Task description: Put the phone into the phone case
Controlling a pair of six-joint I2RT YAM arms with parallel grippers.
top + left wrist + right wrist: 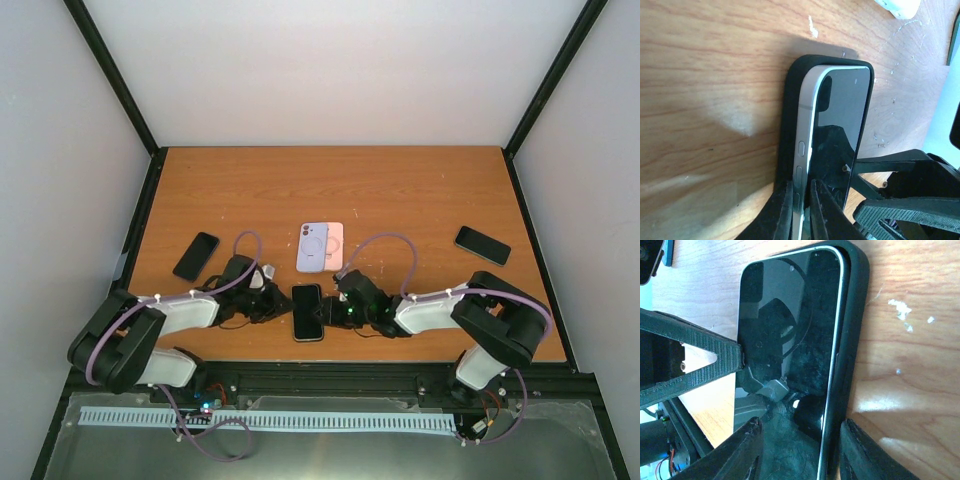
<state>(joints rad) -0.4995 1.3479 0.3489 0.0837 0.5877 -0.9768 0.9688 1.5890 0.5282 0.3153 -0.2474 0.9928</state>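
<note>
My right gripper should tilt flatter next and bring its open fingers around the phone case's thin side edge (321, 328) (838, 415), because the phone's silver rim sits inside the case's side there.
A phone with a dark screen and silver edge (307, 311) lies in a black phone case (790, 115) at the near middle of the table. In the left wrist view the phone (845, 100) has its left edge raised above the case wall. My left gripper (801, 212) is shut on that silver edge, near the side buttons. In the right wrist view the phone (785, 330) has its right edge down inside the case (855, 315). My right gripper (800, 452) is open, with one finger over the screen and one outside the case wall.
A lilac phone on a pink case (320, 246) lies just behind the work spot. A black phone (196, 256) lies at the left and another (482, 244) at the right. The two grippers (283, 305) (335, 310) face each other closely.
</note>
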